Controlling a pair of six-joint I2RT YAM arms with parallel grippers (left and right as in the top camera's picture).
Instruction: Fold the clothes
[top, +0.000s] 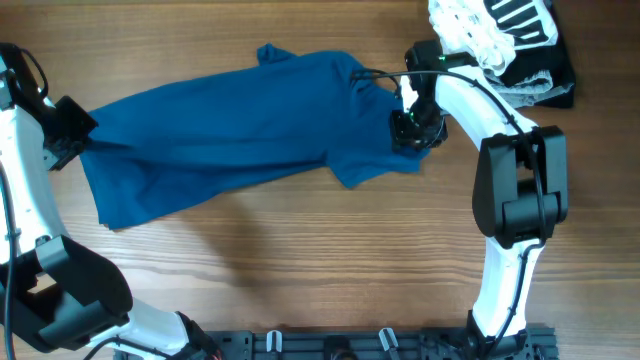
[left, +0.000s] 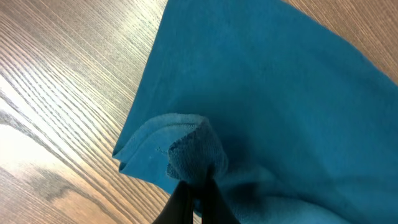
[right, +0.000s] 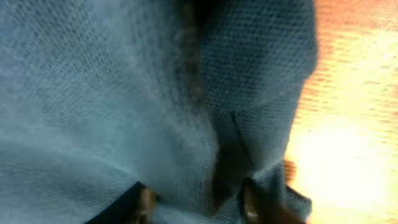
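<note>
My left gripper will next lift the wrinkled garment, draw it back and down toward the tabletop, and release it while still above the table.
The deep-blue garment (top: 240, 120) lies stretched across the table from left to right, wrinkled. My left gripper (top: 78, 135) is shut on a bunched corner of it at its left end; the left wrist view shows the pinched fabric (left: 193, 152) just above the closed fingers (left: 198, 196). My right gripper (top: 412, 125) is at the garment's right edge. In the blurred right wrist view its fingers (right: 196, 202) stand apart with blue fabric (right: 124, 93) draped between and over them.
A white black-striped garment (top: 500, 25) lies on a dark folded pile (top: 550, 85) at the back right corner. Bare wooden table (top: 300, 260) runs along the front. The arm bases stand at the front edge.
</note>
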